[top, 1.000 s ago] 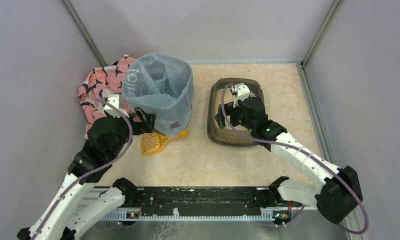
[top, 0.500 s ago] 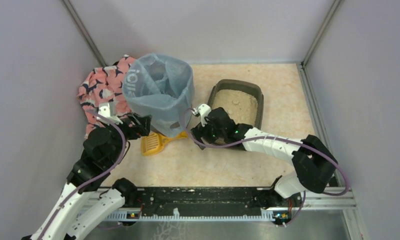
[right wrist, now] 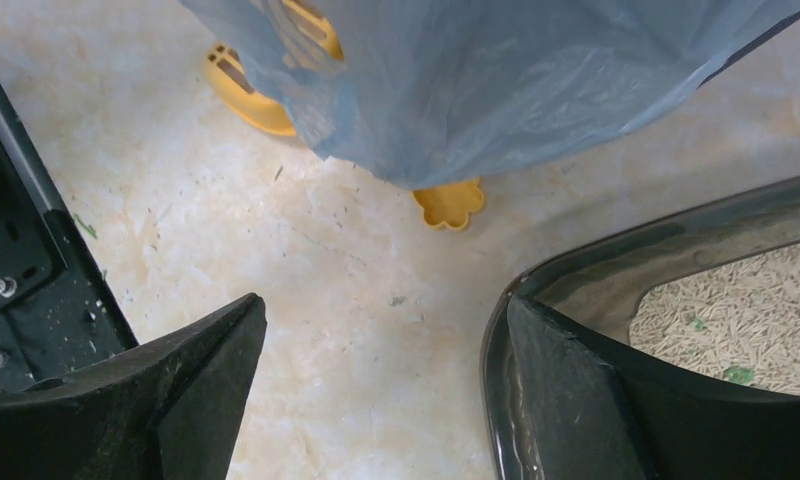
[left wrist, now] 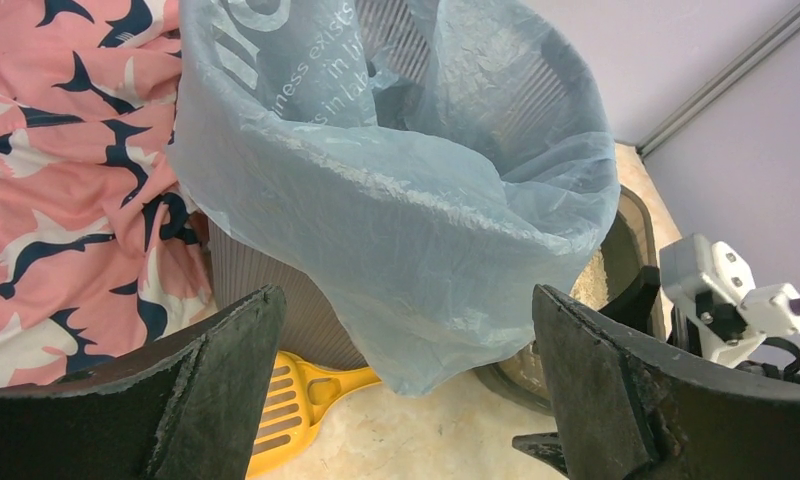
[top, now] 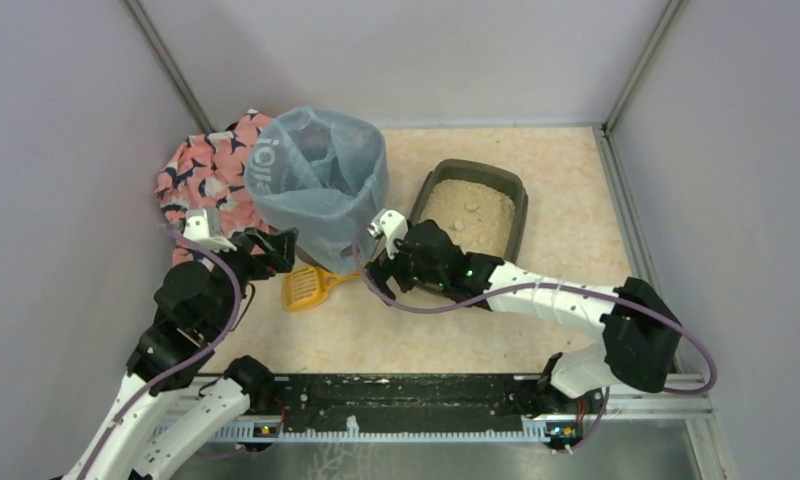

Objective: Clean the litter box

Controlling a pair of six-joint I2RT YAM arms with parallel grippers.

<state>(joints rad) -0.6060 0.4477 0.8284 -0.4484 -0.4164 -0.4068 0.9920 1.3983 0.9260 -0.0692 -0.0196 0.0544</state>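
Note:
My right gripper is above the scoop's handle end [right wrist: 449, 204], which pokes out from under the bag. Next, I will lower my right gripper toward the left in the top view onto that end.
The litter box [top: 431, 190], a shallow dark tray of beige litter with a few small clumps, sits at the back right. Its near-left corner shows in the right wrist view [right wrist: 666, 265], and its edge shows in the left wrist view [left wrist: 631, 235]. A yellow slotted scoop [top: 309, 285] lies on the floor, half under the bag-lined bin [top: 321, 175]. My right gripper [top: 374, 268] is open and empty, low over the floor between box and bin [right wrist: 386, 305], with the scoop's handle end [right wrist: 450, 204] just ahead. My left gripper [top: 279, 247] is open and empty, facing the bin [left wrist: 406, 295] with the scoop [left wrist: 291, 395] below.
The light blue bag [left wrist: 406, 170] hangs over the bin's ribbed grey wall. A pink patterned cloth [top: 201, 170] lies at the back left. Grey walls enclose the beige floor. A black rail [top: 396, 395] runs along the near edge.
My right arm has swung left from above the litter box to the floor beside the box's near-left corner. My left arm has drawn back a little toward the near left.

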